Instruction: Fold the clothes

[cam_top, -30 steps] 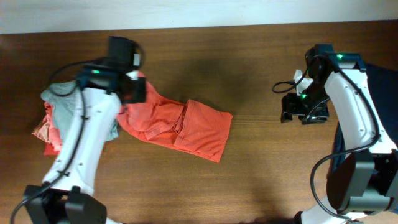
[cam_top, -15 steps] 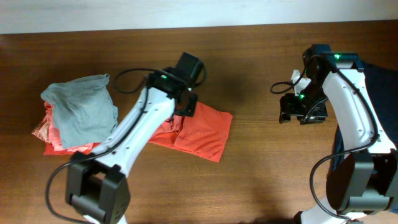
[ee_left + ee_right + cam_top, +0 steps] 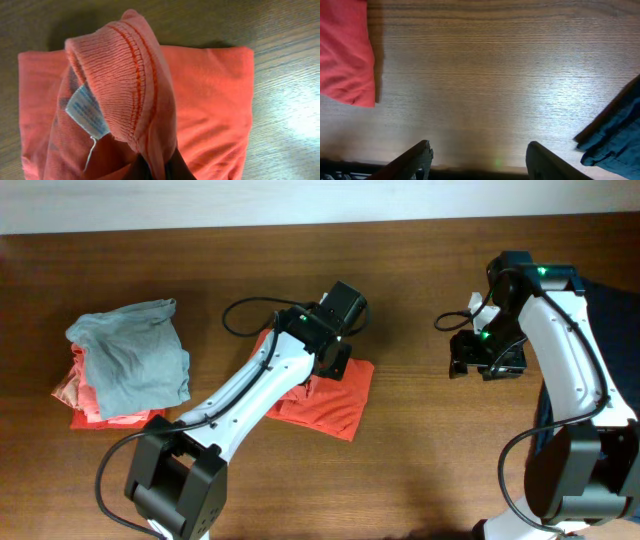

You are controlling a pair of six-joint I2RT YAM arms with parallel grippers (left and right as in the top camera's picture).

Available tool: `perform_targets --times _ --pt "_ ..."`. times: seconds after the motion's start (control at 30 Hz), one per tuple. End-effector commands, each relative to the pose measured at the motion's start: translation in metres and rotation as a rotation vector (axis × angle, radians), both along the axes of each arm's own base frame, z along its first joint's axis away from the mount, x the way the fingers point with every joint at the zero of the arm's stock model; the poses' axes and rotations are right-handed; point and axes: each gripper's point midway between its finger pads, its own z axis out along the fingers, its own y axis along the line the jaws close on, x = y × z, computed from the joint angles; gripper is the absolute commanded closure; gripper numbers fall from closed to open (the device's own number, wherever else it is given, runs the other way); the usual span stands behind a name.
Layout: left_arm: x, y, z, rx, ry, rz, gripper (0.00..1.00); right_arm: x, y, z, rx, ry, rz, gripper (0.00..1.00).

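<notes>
My left gripper moves toward the right in the overhead view, over the T-shirt's folded part's flat end [image 3: 354,386] [image 3: 222,95] next. It then releases the collar there, since that end lies uncovered.
A coral-red T-shirt [image 3: 330,402] lies partly folded at the table's middle. My left gripper [image 3: 335,358] is shut on its ribbed collar [image 3: 132,75] and holds it above the folded part [image 3: 215,100]; a pale label [image 3: 85,111] shows inside. A pale grey-blue shirt [image 3: 130,360] lies on a coral-red pile [image 3: 85,402] at the left. A dark navy garment [image 3: 612,300] sits at the right edge and also shows in the right wrist view [image 3: 615,135]. My right gripper [image 3: 477,157] is open and empty above bare wood.
The wooden table [image 3: 420,470] runs to a pale wall at the back. The red T-shirt's corner [image 3: 345,60] shows at the left of the right wrist view. Cables hang by the right arm [image 3: 560,350].
My left gripper has carried the red shirt's collar from beside the left pile rightward over the shirt's folded part. The grey-blue shirt is now uncovered. The right arm has not moved.
</notes>
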Motion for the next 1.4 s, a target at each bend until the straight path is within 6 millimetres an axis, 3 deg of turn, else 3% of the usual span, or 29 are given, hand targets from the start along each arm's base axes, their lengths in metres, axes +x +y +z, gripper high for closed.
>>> perform_targets --times 0.0,0.17,0.3,0.47,0.6,0.67,0.8,0.93,1.07,1.2,1.37 --pt "-0.001 -0.012 0.002 -0.061 0.019 0.001 1.00 0.001 0.004 0.003 0.009 -0.008 0.011 0.35" --pt "-0.004 -0.018 0.002 -0.089 0.039 -0.010 1.00 0.001 0.004 0.003 0.009 -0.011 0.011 0.34" --pt "-0.014 -0.039 0.004 -0.203 0.097 -0.051 1.00 0.001 0.004 0.003 0.009 -0.011 0.011 0.34" --pt "-0.014 -0.043 0.005 -0.210 0.092 -0.059 0.99 0.002 0.004 0.002 0.009 -0.014 0.011 0.34" --pt "-0.015 -0.044 0.005 -0.220 0.099 -0.063 0.66 0.002 0.004 0.002 0.009 -0.015 0.011 0.34" --pt "-0.020 -0.050 0.006 -0.253 0.125 -0.077 0.60 0.003 0.004 0.002 0.009 -0.017 0.011 0.34" --pt "-0.020 -0.049 0.006 -0.253 0.125 -0.079 0.61 0.003 0.004 0.002 0.009 -0.017 0.011 0.34" --pt "-0.007 -0.031 0.006 -0.197 0.083 -0.041 0.61 0.003 0.004 0.002 0.009 -0.017 0.011 0.34" --pt "0.011 0.001 0.008 -0.133 0.037 0.038 0.61 0.004 0.008 0.003 0.033 -0.024 0.020 0.31" --pt "0.033 0.040 0.008 -0.094 0.008 0.136 0.60 0.008 0.035 0.008 0.190 -0.063 0.110 0.30" --pt "0.052 0.085 0.002 -0.084 0.019 0.235 0.56 0.012 0.060 0.001 0.234 -0.090 0.176 0.26"
